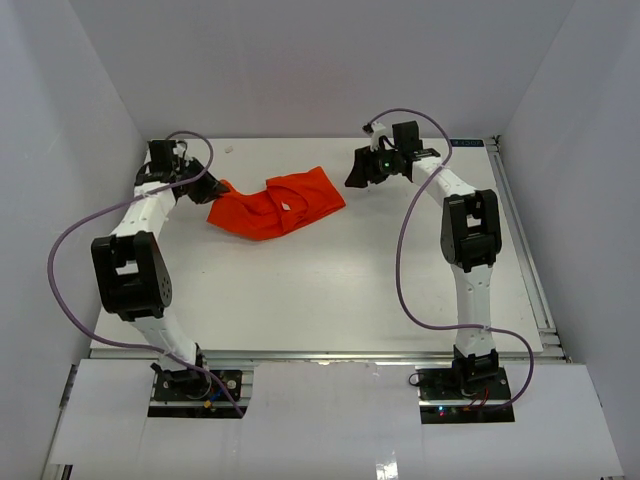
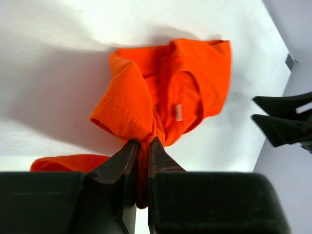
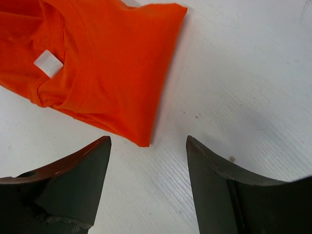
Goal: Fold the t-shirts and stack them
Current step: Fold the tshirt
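Observation:
This end of the t-shirt still sticks out, so next I will swing my left gripper to the right in the top view and let go of the fold on the t-shirt's far edge (image 1: 303,178) (image 2: 197,52).
The orange-red t-shirt (image 1: 280,205) lies bunched and partly folded at the back of the white table (image 1: 330,290). My left gripper (image 1: 205,186) is at its left end, shut on a gathered fold of the cloth (image 2: 143,142). From there the t-shirt (image 2: 170,83) spreads away, its collar and white label (image 2: 178,112) showing. My right gripper (image 1: 356,172) hovers just off the shirt's right corner, open with nothing between its fingers (image 3: 148,139). The t-shirt's corner (image 3: 112,68) ends just short of the jaws, and bare table shows between them.
White walls close in the table at the back and on both sides. A metal rail (image 1: 525,260) runs along the right edge. Purple cables (image 1: 405,270) loop off both arms. The right gripper's dark fingers (image 2: 282,119) show at the right of the left wrist view.

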Robot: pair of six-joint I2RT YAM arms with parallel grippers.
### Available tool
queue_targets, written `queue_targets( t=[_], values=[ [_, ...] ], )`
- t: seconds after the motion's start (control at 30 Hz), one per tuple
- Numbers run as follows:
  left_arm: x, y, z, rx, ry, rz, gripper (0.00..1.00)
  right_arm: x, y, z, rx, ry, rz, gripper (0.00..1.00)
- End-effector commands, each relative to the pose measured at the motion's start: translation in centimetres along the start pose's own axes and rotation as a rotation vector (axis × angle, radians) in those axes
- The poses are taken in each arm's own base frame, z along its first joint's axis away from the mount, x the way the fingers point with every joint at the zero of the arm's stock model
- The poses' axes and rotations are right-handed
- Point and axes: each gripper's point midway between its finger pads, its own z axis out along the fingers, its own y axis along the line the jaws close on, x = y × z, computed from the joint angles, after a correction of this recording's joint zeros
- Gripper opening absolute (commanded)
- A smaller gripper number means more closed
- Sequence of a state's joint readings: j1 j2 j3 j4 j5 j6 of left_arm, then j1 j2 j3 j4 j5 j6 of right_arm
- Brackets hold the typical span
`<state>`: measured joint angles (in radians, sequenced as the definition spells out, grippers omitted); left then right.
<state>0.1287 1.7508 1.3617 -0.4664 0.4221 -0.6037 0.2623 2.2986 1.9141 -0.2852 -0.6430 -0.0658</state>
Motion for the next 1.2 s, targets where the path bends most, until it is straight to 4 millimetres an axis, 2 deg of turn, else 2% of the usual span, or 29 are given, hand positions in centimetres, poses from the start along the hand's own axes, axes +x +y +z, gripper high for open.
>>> queue_targets(
  t=[0.0,0.03,0.07,0.1,0.13,0.17,0.2,0.23,0.3,0.4,0.43,0.5,0.63,0.93,1.17],
  values=[
    [0.2,-3.9,1.0,0.073,0.041,0.011,0.08,-2.5,1.6,-1.5,-0.017,-0.066,-0.043,0.70],
    [-0.3,-6.1,1.1,0.110,0.036,0.034,0.08,-2.4,1.7,-1.6,-0.017,-0.068,-0.048,0.70],
    [0.0,-6.8,1.6,0.112,0.050,0.041,0.08,-2.4,1.7,-1.8,-0.014,-0.069,-0.048,0.70],
    [1.2,-8.0,2.9,0.121,0.089,0.054,0.08,-2.4,1.9,-1.9,-0.017,-0.070,-0.050,0.70],
    [0.5,-9.8,3.0,0.150,0.075,0.080,0.08,-2.2,1.8,-1.9,-0.014,-0.068,-0.047,0.70],
    [0.8,-10.6,3.4,0.155,0.087,0.081,0.08,-2.2,1.8,-1.9,-0.016,-0.069,-0.049,0.70],
    [1.6,-11.0,4.7,0.151,0.114,0.088,0.08,-2.1,1.8,-2.0,-0.015,-0.070,-0.047,0.70],
    [1.0,-12.3,4.7,0.171,0.099,0.103,0.08,-1.9,1.8,-2.0,-0.013,-0.065,-0.042,0.70],
    [1.9,-12.9,6.4,0.168,0.127,0.096,0.08,-1.9,1.8,-2.1,-0.014,-0.066,-0.036,0.70],
    [2.0,-14.6,7.0,0.186,0.125,0.105,0.08,-1.7,1.8,-2.2,-0.013,-0.064,-0.033,0.70],
    [2.3,-14.5,7.6,0.181,0.135,0.103,0.08,-1.5,1.7,-2.2,-0.011,-0.062,-0.033,0.70],
    [2.4,-15.6,7.8,0.193,0.134,0.112,0.08,-1.1,1.6,-2.2,-0.004,-0.054,-0.031,0.70],
    [3.1,-16.1,8.3,0.190,0.151,0.113,0.08,-0.6,1.5,-2.1,-0.008,-0.045,-0.023,0.70],
    [3.0,-18.0,8.7,0.219,0.147,0.090,0.08,-0.1,1.5,-1.9,-0.009,-0.038,-0.011,0.70],
    [4.1,-18.3,9.9,0.219,0.177,0.078,0.08,0.1,1.1,-1.9,0.008,-0.031,-0.009,0.71]
  ],
)
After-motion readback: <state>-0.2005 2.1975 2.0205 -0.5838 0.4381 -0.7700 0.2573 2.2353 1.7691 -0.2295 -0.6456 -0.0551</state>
